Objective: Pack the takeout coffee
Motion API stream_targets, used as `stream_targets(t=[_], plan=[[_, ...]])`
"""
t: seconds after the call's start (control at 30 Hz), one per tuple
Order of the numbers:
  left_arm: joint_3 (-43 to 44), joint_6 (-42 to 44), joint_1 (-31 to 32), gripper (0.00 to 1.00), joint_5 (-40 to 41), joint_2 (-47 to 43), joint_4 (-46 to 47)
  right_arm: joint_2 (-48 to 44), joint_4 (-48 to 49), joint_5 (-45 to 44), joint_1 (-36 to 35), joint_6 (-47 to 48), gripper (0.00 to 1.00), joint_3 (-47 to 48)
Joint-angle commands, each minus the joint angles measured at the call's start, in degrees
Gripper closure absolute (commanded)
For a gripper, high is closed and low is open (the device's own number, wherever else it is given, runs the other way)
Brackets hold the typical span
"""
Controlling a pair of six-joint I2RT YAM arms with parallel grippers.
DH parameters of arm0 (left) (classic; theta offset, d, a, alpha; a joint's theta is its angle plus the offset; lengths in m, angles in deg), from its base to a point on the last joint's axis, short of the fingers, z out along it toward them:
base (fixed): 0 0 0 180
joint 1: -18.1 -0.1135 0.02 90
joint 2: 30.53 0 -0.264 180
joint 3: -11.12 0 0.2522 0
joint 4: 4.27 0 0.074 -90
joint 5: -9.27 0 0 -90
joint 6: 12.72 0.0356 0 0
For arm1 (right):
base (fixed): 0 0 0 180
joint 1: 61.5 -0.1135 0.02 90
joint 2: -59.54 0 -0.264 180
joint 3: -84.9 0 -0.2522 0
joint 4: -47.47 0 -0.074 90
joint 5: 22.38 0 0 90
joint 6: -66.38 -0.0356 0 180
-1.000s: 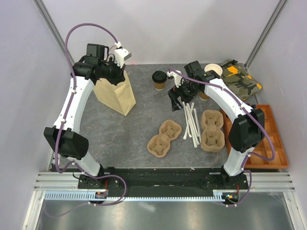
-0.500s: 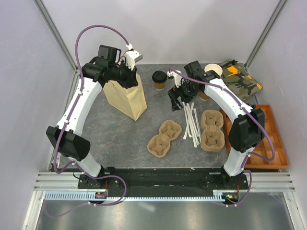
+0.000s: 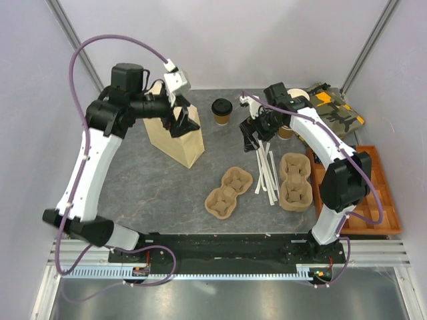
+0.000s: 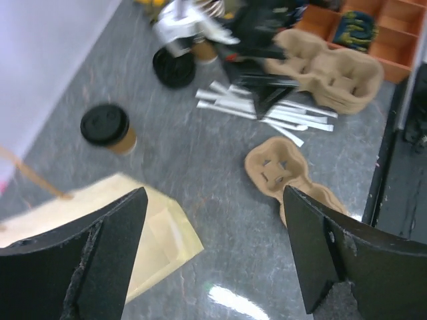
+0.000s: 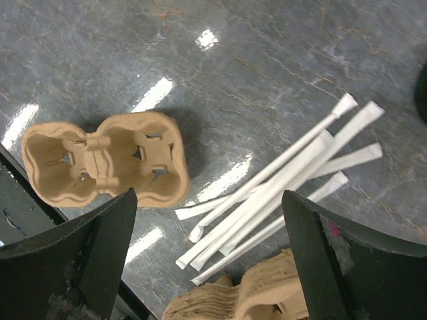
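I should lower my left gripper next, toward the right in the top view, onto the pulp carrier's far rim (image 3: 240,169) (image 4: 257,149), because that thin rim is clear of the straws.
The takeout coffee (image 3: 221,111), a small brown cup with a black lid, stands at the back middle of the table; the left wrist view shows it too (image 4: 108,127). A kraft paper bag (image 3: 175,137) stands just left of it. My left gripper (image 3: 181,120) hovers open over the bag's upper right edge, holding nothing, and the bag (image 4: 157,230) shows below between its fingers (image 4: 213,200). My right gripper (image 3: 256,131) hangs open right of the cup, over the paper-wrapped straws (image 5: 287,180), with nothing between its fingers (image 5: 207,197).
A two-cup pulp carrier (image 3: 228,192) lies mid-table and a stack of carriers (image 3: 295,180) to its right. Straws (image 3: 267,170) lie between them. A loose black lid (image 4: 173,67) and a stack of paper cups (image 3: 295,100) sit behind the right arm. A camouflage pouch (image 3: 337,110) and orange tray (image 3: 380,193) are at right.
My left gripper carried the bag rightward, then opened and let go of its top. The right gripper shifted slightly right and stays open.
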Motion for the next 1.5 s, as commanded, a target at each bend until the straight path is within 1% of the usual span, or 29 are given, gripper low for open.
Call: stream_targets(t=[0.0, 0.03, 0.1, 0.13, 0.23, 0.27, 0.33, 0.37, 0.47, 0.53, 0.63, 0.7, 0.73, 0.83, 0.97, 1.1, 1.27, 1.47], plan=[[-6.8, 16.8, 7.3, 0.11, -5.7, -6.7, -4.7, -3.2, -0.4, 1.4, 2.3, -0.4, 0.02, 0.8], [-8.7, 18.6, 12.2, 0.11, -4.8, -7.1, -5.0, -3.3, -0.6, 1.4, 3.0, -0.3, 0.02, 0.6], [-13.2, 21.5, 17.1, 0.14, -1.6, -7.1, -5.3, -3.4, -0.7, 1.6, 3.9, -0.2, 0.02, 0.4], [-14.1, 22.3, 20.8, 0.15, -1.2, -6.5, -5.2, -3.7, -0.7, 1.6, 4.5, -0.2, 0.02, 0.3], [-15.5, 24.5, 24.7, 0.19, -2.8, -1.9, -3.5, -4.4, -0.7, 1.6, 6.5, -1.0, 0.02, 0.4], [-15.7, 25.7, 25.0, 0.21, -3.7, -0.7, -2.8, -4.6, -0.7, 1.6, 7.1, -1.4, 0.02, 0.6], [-16.8, 29.3, 25.7, 0.23, -6.7, 3.1, -0.2, -5.5, -0.7, 1.5, 9.0, -2.7, 0.02, 1.3], [-17.6, 29.9, 25.9, 0.23, -7.3, 4.2, 3.9, -5.9, -0.7, 1.5, 9.8, -3.1, 0.02, 2.0], [-19.7, 35.6, 26.5, 0.27, -8.3, 8.6, 10.2, -7.6, -0.7, 0.9, 12.2, -4.2, 0.02, 3.2], [-19.0, 38.2, 26.6, 0.30, -8.9, 13.3, 11.4, -9.0, -0.9, 0.2, 13.5, -4.7, 0.02, 3.7], [-17.8, 41.8, 26.7, 0.31, -8.7, 19.9, 14.0, -11.2, -0.5, 0.4, 14.6, -5.8, 0.02, 5.0], [-15.3, 43.2, 26.7, 0.31, -8.2, 23.6, 14.0, -12.6, -0.1, 1.5, 14.9, -6.4, 0.02, 5.1], [-14.3, 43.4, 26.7, 0.32, -7.9, 26.8, 13.9, -13.1, 0.0, 2.0, 15.0, -6.4, 0.02, 5.0], [-11.8, 45.3, 26.5, 0.34, -6.8, 31.9, 13.7, -14.3, 0.2, 2.8, 15.2, -6.2, 0.02, 4.3], [-9.0, 45.6, 25.4, 0.35, -6.0, 36.4, 13.5, -15.9, 0.1, 4.3, 15.3, -5.8, 0.02, 3.2], [-8.1, 47.7, 24.2, 0.34, -4.1, 38.6, 12.2, -16.7, 0.1, 5.4, 15.4, -5.4, 0.02, 2.5], [-6.1, 50.8, 23.6, 0.33, -1.3, 40.9, 7.3, -16.9, -0.4, 6.5, 15.3, -4.9, 0.02, 2.5], [-4.6, 51.9, 23.6, 0.34, 2.1, 42.2, 4.1, -16.2, -0.4, 7.5, 15.4, -5.0, 0.02, 2.8]])
